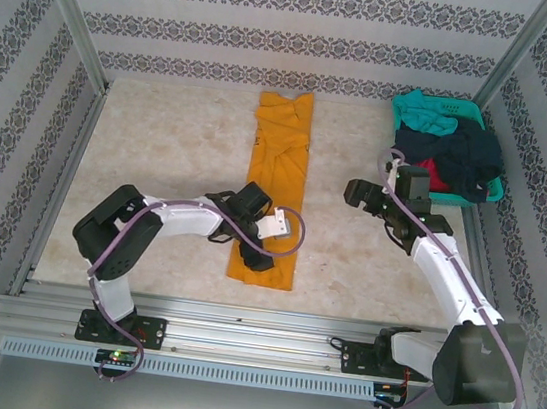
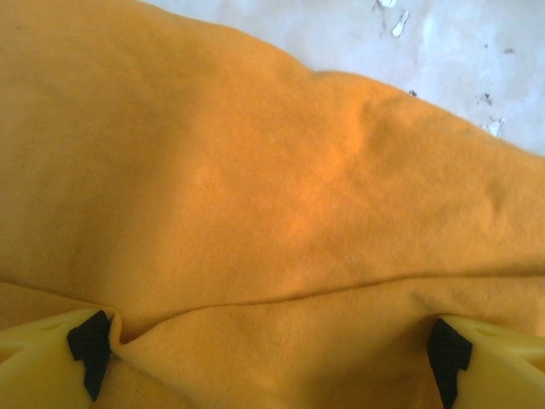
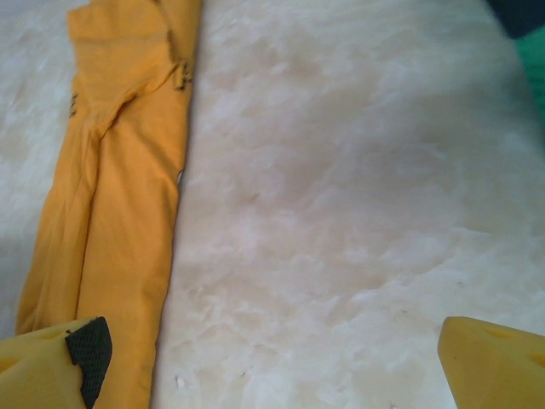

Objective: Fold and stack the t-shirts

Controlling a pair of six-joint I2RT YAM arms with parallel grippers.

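Observation:
Layers lie folded at the near end of the orange t-shirt strip point(image 1: 262, 277). My right gripper should move back and across the table next, turn and come down onto that end.
An orange-yellow t-shirt point(image 1: 279, 165) lies folded into a long narrow strip down the middle of the table. My left gripper point(image 1: 249, 234) sits low over its near end. In the left wrist view the gripper point(image 2: 269, 358) is open, its fingertips point(image 2: 89, 349) spread wide on the orange cloth point(image 2: 255, 170), and a fold edge runs between them. My right gripper point(image 1: 365, 196) hangs open over bare table to the right of the strip. In the right wrist view the gripper point(image 3: 281, 366) has nothing between its fingers, and the orange shirt point(image 3: 119, 213) lies along the left. Teal point(image 1: 429, 112), navy point(image 1: 452, 147) and red point(image 1: 440, 178) t-shirts are heaped at the back right.
The heaped shirts fill a teal mesh basket point(image 1: 496, 185) at the table's back right corner; its corner point(image 3: 535, 68) shows in the right wrist view. Patterned walls and metal posts enclose the marble table point(image 1: 170, 151). Bare tabletop lies on both sides of the strip.

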